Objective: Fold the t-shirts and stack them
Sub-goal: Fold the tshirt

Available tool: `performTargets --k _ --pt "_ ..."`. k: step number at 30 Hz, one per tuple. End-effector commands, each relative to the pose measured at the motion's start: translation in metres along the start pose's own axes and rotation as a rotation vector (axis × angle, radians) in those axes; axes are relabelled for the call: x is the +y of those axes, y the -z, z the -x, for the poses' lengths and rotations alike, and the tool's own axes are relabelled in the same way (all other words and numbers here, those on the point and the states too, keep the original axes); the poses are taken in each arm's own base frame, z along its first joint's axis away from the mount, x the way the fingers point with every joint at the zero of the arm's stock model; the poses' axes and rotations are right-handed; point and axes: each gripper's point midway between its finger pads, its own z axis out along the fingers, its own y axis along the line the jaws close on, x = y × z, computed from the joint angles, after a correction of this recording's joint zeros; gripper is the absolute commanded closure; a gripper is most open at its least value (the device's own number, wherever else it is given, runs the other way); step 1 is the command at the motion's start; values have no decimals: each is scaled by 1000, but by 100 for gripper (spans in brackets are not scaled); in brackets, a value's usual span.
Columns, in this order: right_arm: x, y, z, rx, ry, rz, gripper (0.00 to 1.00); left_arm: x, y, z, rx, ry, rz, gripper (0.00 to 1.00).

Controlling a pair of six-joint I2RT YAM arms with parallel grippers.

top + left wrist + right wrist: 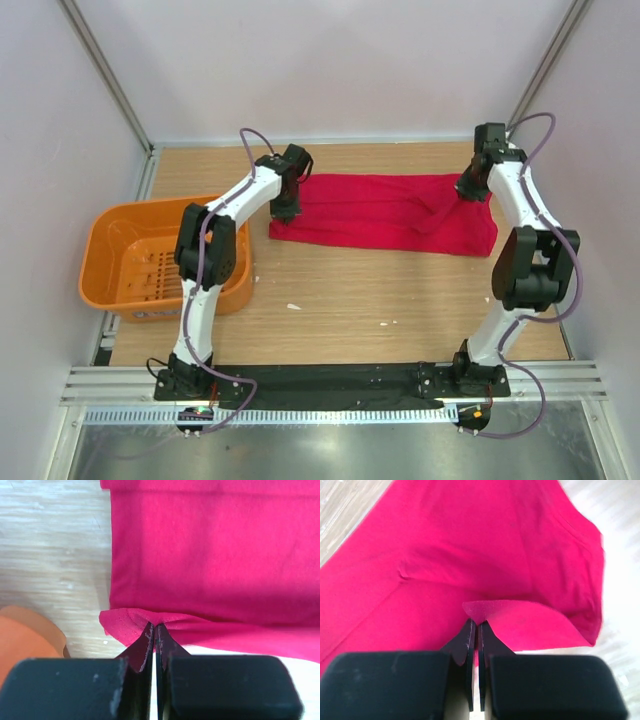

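Note:
I need to pull the pinched flap away from my base with my right gripper, then let go of it near the shirt's far edge (451,181) (415,491).
A bright red t-shirt (385,215) lies folded into a long band across the far part of the wooden table. My left gripper (286,208) is shut on the shirt's left edge; in the left wrist view a pinched fold of red cloth (131,622) sits at the tips of the gripper (154,628). My right gripper (468,188) is shut on the shirt near its right end; in the right wrist view a small red flap (487,609) is caught between the tips of the gripper (477,624), and the cloth (485,545) spreads beyond.
An orange slotted plastic basket (113,262) stands at the left of the table beside the left arm; its rim shows in the left wrist view (30,635). White walls close in the table on the left, back and right.

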Motion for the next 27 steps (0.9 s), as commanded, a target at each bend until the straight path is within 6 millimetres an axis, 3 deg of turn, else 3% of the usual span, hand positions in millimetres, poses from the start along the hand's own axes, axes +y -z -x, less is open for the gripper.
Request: performTargets --k 1,5,13,18,27 --pt "25 3 31 -54 44 82 99 3 10 9 11 -12 10 100" --pt "39 -14 41 -52 48 92 99 4 6 16 6 7 16 100" --pt "57 -26 65 -69 39 109 99 6 -4 27 12 26 26 100" --pt "61 -26 72 -85 28 120 99 8 -7 33 11 26 32 100" --pt "61 -46 73 -64 18 105 99 3 -16 46 9 33 14 100"
